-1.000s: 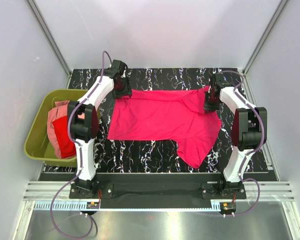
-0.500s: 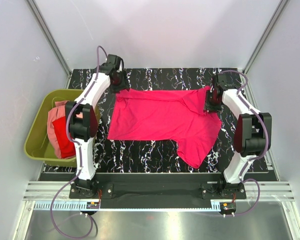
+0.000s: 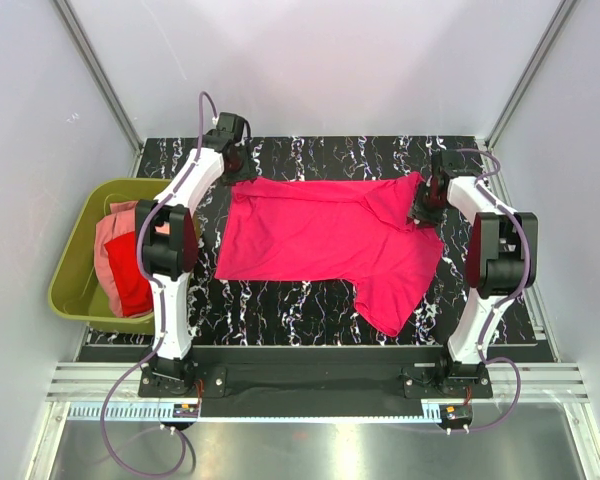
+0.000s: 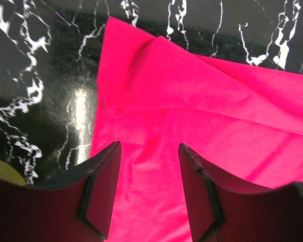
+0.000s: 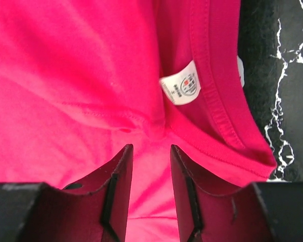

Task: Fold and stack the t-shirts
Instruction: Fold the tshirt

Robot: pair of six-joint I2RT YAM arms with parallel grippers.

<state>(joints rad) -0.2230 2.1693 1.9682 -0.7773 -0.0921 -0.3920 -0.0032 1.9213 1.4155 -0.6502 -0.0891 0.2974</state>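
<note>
The t-shirt's folded tip by the neck label is just below, lined up with my right gripper's open gap, so I should lower it and close next.
A bright magenta-pink t-shirt (image 3: 325,235) lies spread on the black marbled table, with one sleeve pointing at the near edge. My left gripper (image 3: 234,160) hovers over its far-left corner. In the left wrist view this gripper (image 4: 149,146) is open, with only flat cloth (image 4: 192,101) under the gap. My right gripper (image 3: 425,207) stands over the collar at the shirt's far right. In the right wrist view it (image 5: 150,147) is open above the fabric, just below the white neck label (image 5: 182,88). A pale salmon-pink t-shirt (image 3: 110,232) and a red t-shirt (image 3: 130,282) lie bunched in the tub.
An olive-green plastic tub (image 3: 72,262) sits on the table's left end, beside the left arm. White walls with metal posts enclose the back and sides. Bare black tabletop (image 3: 280,300) shows in front of the shirt and a strip (image 3: 340,155) behind it.
The right gripper has opened and let go of the shirt near the collar. The left gripper has drawn back toward the far-left corner and narrowed slightly. The shirt has stayed flat.
</note>
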